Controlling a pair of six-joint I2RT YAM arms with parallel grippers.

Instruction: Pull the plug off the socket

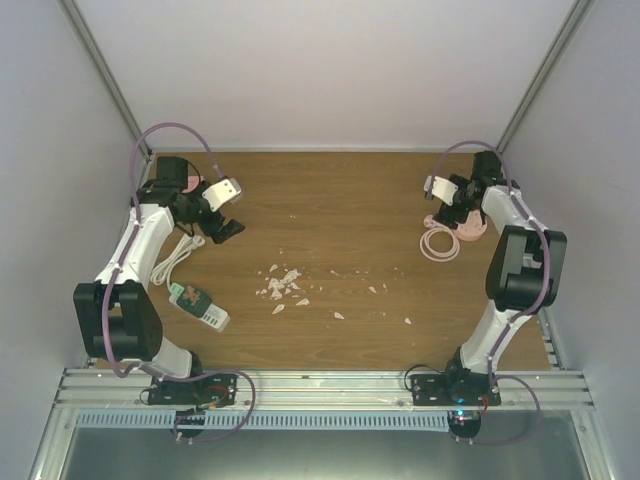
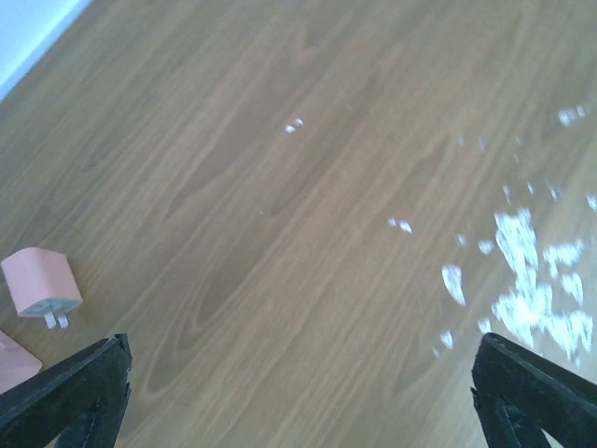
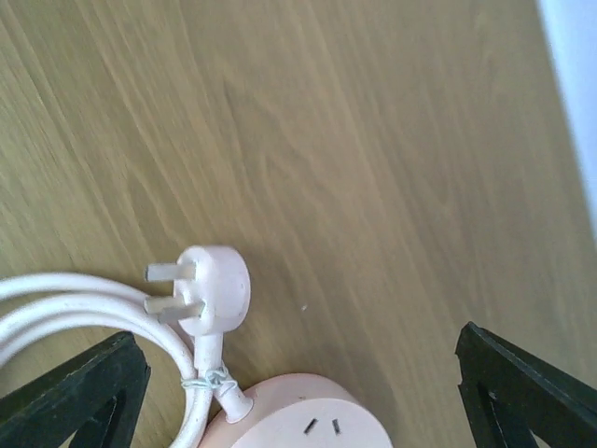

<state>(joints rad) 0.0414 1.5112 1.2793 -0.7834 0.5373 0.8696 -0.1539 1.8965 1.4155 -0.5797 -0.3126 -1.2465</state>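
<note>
The white end of the green-and-white device (image 1: 214, 317) lies clear with bare wood on both sides, so my left gripper will next move back and then down onto that end.
A small pink cube plug (image 2: 41, 283) lies on the wooden table with its two prongs bare, at the left of the left wrist view; I cannot make it out in the top view. The round pink socket (image 3: 312, 415) sits at the far right (image 1: 462, 229), its slots empty. Its own white three-prong plug (image 3: 215, 285) and coiled white cable (image 1: 439, 246) lie beside it. My left gripper (image 2: 298, 353) is open and empty above bare wood, at the far left in the top view (image 1: 225, 229). My right gripper (image 3: 297, 338) is open and empty, just above the socket (image 1: 452, 207).
White debris flakes (image 1: 284, 285) are scattered mid-table and show at the right of the left wrist view (image 2: 532, 280). A white cable (image 1: 176, 255) and a green-and-white device (image 1: 200, 305) lie by the left arm. A pink edge (image 2: 11, 360) shows at the lower left.
</note>
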